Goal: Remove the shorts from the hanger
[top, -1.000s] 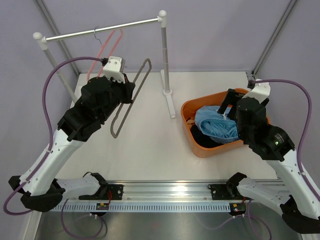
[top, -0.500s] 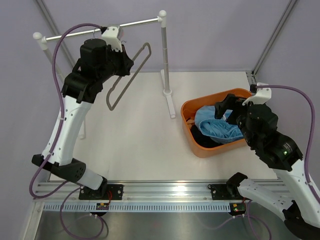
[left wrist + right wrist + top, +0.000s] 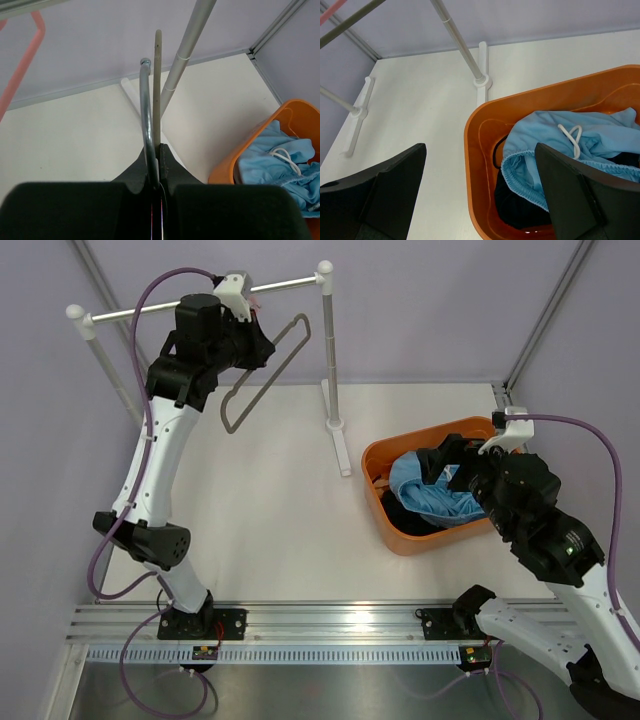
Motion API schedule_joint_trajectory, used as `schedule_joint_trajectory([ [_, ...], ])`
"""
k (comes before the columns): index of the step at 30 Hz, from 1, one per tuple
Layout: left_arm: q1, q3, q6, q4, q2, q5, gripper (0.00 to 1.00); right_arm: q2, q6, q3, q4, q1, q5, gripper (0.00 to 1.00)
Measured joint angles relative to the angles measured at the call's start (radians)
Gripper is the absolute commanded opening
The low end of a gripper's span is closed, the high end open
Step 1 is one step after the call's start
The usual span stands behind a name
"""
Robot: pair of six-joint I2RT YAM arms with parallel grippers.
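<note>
The left gripper needs to carry the hanger outward next and release it with its metal hook (image 3: 146,110) over the rack's bar (image 3: 30,6), since the bar lies outward of the gripper.
The light blue shorts (image 3: 432,490) lie on the dark navy shorts (image 3: 400,512) inside the orange basket (image 3: 400,539); both also show in the right wrist view (image 3: 570,145), the navy pair (image 3: 520,200) underneath. My left gripper (image 3: 248,340) is shut on the bare grey hanger (image 3: 262,375), holding it up near the rail (image 3: 200,300). In the left wrist view the hanger (image 3: 157,90) and its metal hook (image 3: 146,110) stick up from the closed jaws. My right gripper (image 3: 458,460) is open and empty above the basket.
A pink hanger (image 3: 20,70) hangs on the rail at the left. The rack's right post (image 3: 330,350) and white foot (image 3: 337,435) stand between the arms. Rack feet (image 3: 357,112) lie on the table. Purple walls enclose the back and sides.
My left arm has carried the grey hanger back toward the rail. My right gripper has moved a little to the left above the basket.
</note>
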Motion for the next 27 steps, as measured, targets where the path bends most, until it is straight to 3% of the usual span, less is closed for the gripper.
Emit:
schedule_joint_trajectory([
  [27,0.001,0.098,-0.004,0.228,0.179,-0.243,0.0,0.01,-0.016,-0.043,0.061,0.0,-0.09,0.98],
])
